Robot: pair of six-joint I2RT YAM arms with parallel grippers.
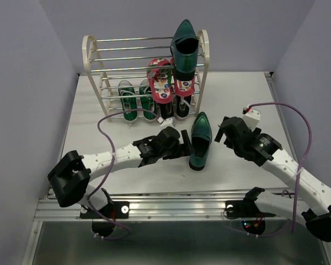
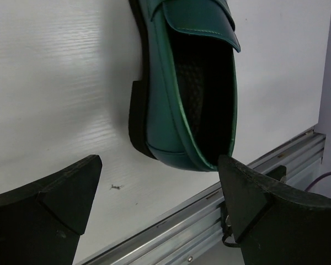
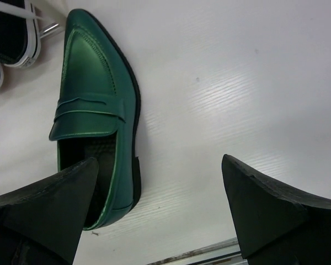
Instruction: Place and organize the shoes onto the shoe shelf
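Next, my left gripper goes down and to the right in the top view onto the loafer's nearer side rim [image 1: 192, 147] [image 2: 178, 107], because the loafer's opening lets one finger in.
One glossy dark teal loafer [image 1: 200, 141] lies flat on the white table, toe toward the shoe shelf [image 1: 149, 72]. Its mate [image 1: 185, 44] stands on the shelf's top tier. Red-pink flip-flops [image 1: 161, 81] rest on the middle tier, green sneakers [image 1: 129, 102] at bottom left and black sneakers [image 1: 175, 107] at bottom right. My left gripper [image 1: 183, 144] is open and empty just left of the loafer's heel, which shows in the left wrist view [image 2: 193, 83]. My right gripper [image 1: 223, 130] is open and empty to its right; the loafer [image 3: 94, 110] lies beside its left finger [image 3: 49, 204].
The metal rail [image 1: 182, 205] runs along the table's near edge, close behind the loafer's heel. Purple cables [image 1: 298, 118] loop over both arms. A white connector box [image 1: 252, 116] sits right of the right gripper. Walls close in the table on both sides.
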